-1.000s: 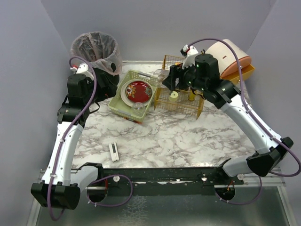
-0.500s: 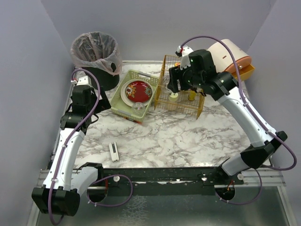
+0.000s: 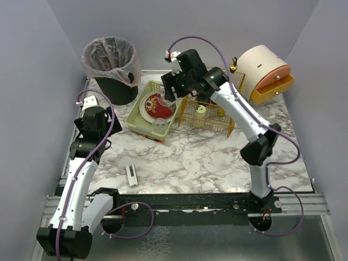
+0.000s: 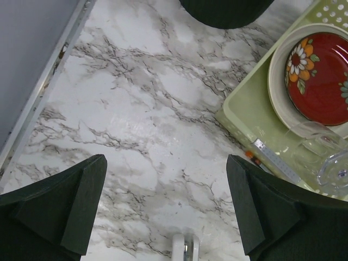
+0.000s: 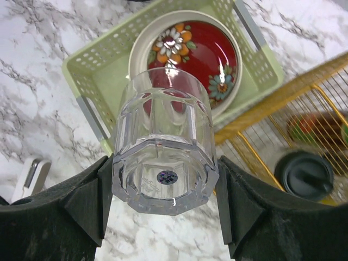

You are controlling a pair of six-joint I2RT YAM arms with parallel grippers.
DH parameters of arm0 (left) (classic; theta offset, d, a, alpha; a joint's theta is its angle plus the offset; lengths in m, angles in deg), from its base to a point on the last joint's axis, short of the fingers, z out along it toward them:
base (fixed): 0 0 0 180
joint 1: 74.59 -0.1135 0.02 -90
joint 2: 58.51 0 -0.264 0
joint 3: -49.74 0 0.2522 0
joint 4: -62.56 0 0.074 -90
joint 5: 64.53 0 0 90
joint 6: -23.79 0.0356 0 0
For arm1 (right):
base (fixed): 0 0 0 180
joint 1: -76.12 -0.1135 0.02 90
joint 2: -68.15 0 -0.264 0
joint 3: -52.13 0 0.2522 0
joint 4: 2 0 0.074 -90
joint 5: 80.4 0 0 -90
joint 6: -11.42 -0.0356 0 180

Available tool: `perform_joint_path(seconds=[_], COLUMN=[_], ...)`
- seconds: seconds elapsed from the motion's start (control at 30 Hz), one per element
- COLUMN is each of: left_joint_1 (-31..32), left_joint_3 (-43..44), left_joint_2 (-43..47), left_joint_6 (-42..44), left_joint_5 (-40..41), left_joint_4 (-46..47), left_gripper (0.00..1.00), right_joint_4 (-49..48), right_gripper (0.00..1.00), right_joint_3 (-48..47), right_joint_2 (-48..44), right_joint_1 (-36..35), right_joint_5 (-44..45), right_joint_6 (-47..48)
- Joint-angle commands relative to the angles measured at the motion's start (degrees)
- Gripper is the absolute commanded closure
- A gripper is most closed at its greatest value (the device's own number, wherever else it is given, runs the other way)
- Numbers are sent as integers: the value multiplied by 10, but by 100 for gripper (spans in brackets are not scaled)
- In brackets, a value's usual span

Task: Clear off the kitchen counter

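The glass will go down past the bowl next, and my right gripper will release it at the tray's bare corner, because that corner is below, to the left in the top view.
The kitchen counter (image 3: 206, 157) is white marble with grey veins. My right gripper (image 5: 163, 190) is shut on a clear faceted glass (image 5: 163, 157), held by its base with the mouth pointing away. The glass (image 3: 163, 100) hangs over the pale green tray (image 3: 136, 115), just above a red flowered plate (image 5: 196, 51) in a cream bowl. My left gripper (image 4: 166, 201) stands open, high over bare marble left of the tray, with nothing between its fingers. A small white clip (image 3: 131, 175) lies on the counter near the front left; its tip shows in the left wrist view (image 4: 185, 247).
A second clear glass (image 4: 321, 157) lies in the tray's near corner. A black bin with a pink liner (image 3: 110, 68) stands at the back left. A yellow wire rack (image 3: 209, 111) holding small items stands right of the tray. A round beige box with an orange drawer (image 3: 266, 70) is back right.
My right arm has swung left from the yellow rack to above the green tray, carrying the glass. My left arm has drawn back towards the near left, away from the bin.
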Motion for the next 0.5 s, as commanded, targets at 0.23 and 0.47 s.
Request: perform_joint_path(seconds=[0.23, 0.47], left_joint_1=[1, 0], left_joint_3=[-11, -13], left_joint_2=[42, 44], left_joint_6=[-12, -11], left_joint_5=[63, 60], left_joint_4=[2, 5], left_gripper=[1, 1], right_joint_4=[-15, -74], right_gripper=[78, 78], right_joint_3=[-131, -134], right_joint_2=[153, 191], right_joint_1=[-52, -75], right_joint_5=[3, 29], right_joint_6=[32, 79])
